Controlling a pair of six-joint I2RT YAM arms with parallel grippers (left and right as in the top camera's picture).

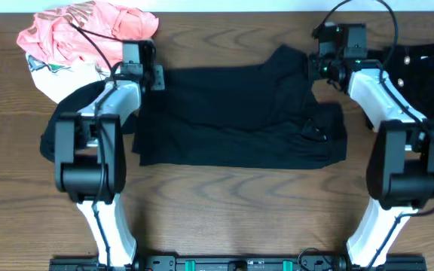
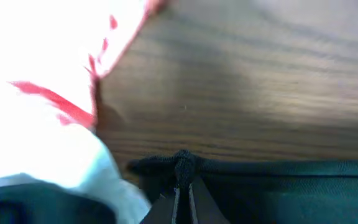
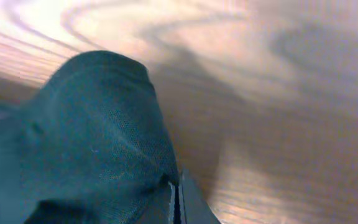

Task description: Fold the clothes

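Observation:
The pinched far corner of the black garment needs to go back over the garment's flat near part with my left gripper and be released there. That part lies back from my gripper.
A black garment [image 1: 232,113] lies spread across the middle of the wooden table. My left gripper [image 1: 155,75] is at its far left corner, shut on a bunched pinch of the black cloth [image 2: 184,163]. My right gripper [image 1: 313,66] is at its far right corner, shut on the raised edge of the black cloth [image 3: 98,143]. The cloth humps up beside the right fingers [image 3: 178,198].
A pink and white pile of clothes [image 1: 81,38] lies at the far left, close to my left arm, and shows bright in the left wrist view [image 2: 36,112]. Another black garment [image 1: 428,71] lies at the far right edge. Bare wood [image 1: 239,203] lies in front.

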